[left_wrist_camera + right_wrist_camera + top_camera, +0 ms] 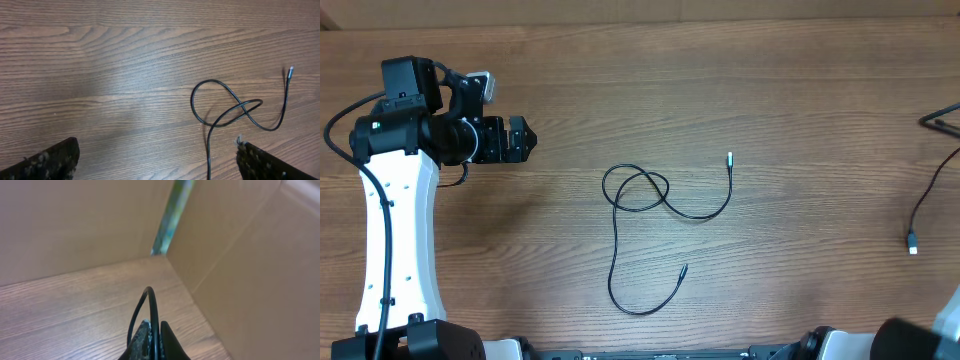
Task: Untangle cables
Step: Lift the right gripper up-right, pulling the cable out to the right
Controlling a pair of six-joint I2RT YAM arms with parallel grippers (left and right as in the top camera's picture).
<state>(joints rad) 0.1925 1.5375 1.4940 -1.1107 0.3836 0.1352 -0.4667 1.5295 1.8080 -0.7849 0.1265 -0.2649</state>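
Observation:
The black cable should be released beside the cardboard wall, away from the crossed cable, so my right gripper will first turn toward that wall and tilt down.
One thin black cable [650,205] lies mid-table with a crossed loop at its upper left, a light plug end at upper right and a dark plug end lower down. It also shows in the left wrist view [225,107]. My left gripper [525,140] is open and empty, hovering left of this cable; its fingers [156,147] frame the bare wood and the cable's lower strand. A second black cable [925,195] hangs at the right edge with a small plug at its lower end. My right gripper [156,327] is shut on a black cable [150,300]; it is outside the overhead view.
Cardboard walls [235,255] stand close to the right gripper, meeting in a corner at the table's far right. The left arm's white body [395,230] takes up the left side. Part of the right arm [945,320] shows at the bottom right.

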